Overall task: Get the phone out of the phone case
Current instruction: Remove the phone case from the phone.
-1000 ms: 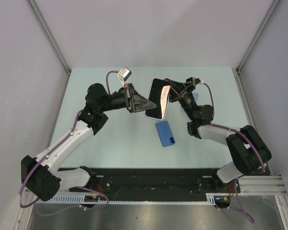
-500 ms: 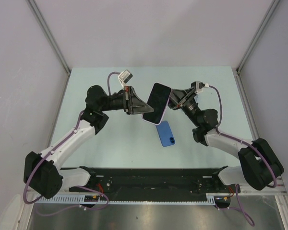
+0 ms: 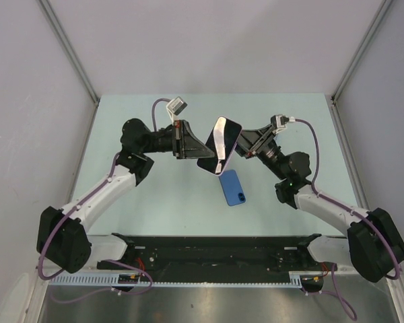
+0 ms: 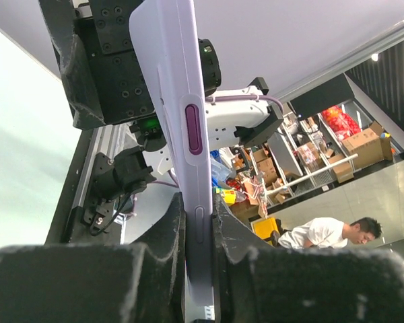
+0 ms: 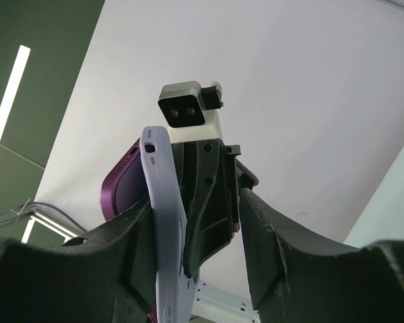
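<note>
One gripper finger still stands clear, so my right gripper will next go down with the phone and close its fingers over the lilac case's edge (image 3: 237, 138) (image 5: 168, 259) near the small port hole.
A phone (image 3: 223, 138) with a dark screen sits in a lilac phone case (image 3: 211, 168), held up in the air over the middle of the table. My left gripper (image 3: 200, 149) is shut on the case's long edge. In the left wrist view its fingers (image 4: 167, 235) clamp the lilac case (image 4: 182, 101) just below a purple side button. My right gripper (image 3: 241, 149) is at the opposite edge with its jaws apart. In the right wrist view the case (image 5: 163, 202) leans on one finger (image 5: 131, 235), the other finger stands clear, and the purple phone (image 5: 121, 185) shows behind the case.
A blue phone-shaped item (image 3: 232, 187) lies flat on the pale green table (image 3: 155, 195), directly below the held phone. Grey walls enclose the table on three sides. The arms' black base rail (image 3: 215, 252) runs along the near edge.
My right gripper's jaws have opened and its arm has drawn back to the right. The held phone has turned a little clockwise. The left gripper keeps its grip.
</note>
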